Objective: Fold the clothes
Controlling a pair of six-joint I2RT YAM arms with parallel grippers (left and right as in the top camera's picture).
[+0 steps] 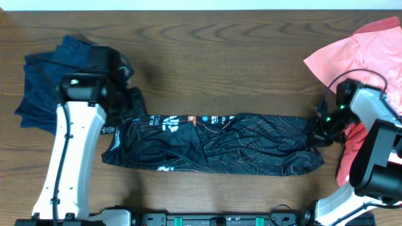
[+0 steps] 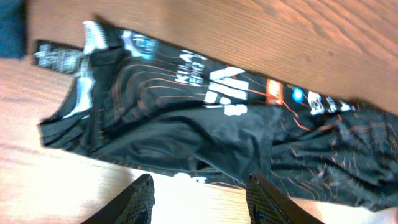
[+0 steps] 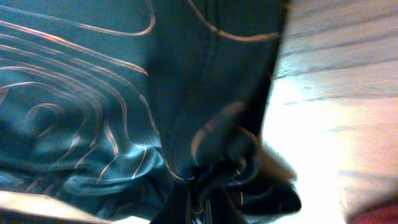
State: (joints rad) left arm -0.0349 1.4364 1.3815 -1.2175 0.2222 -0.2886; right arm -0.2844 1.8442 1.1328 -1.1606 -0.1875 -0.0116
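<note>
The jersey is still lying long, so my right gripper will next lift its held end and carry it to the left in the overhead view, down onto the jersey's middle [image 1: 210, 144].
A black jersey [image 1: 213, 144] with thin orange lines and white lettering lies folded into a long band across the table's middle. My right gripper [image 1: 320, 129] is shut on the jersey's right end, the cloth bunched between its fingers in the right wrist view [image 3: 211, 186]. My left gripper [image 2: 199, 196] is open and empty, hovering over bare wood just beside the jersey [image 2: 205, 118] near its left end; in the overhead view the left gripper [image 1: 122, 85] sits above the jersey's left end.
A dark blue garment [image 1: 47, 85] lies crumpled at the far left. A pink garment [image 1: 364, 53] lies at the right edge, partly under my right arm. The wooden table [image 1: 213, 56] shows bare behind the jersey.
</note>
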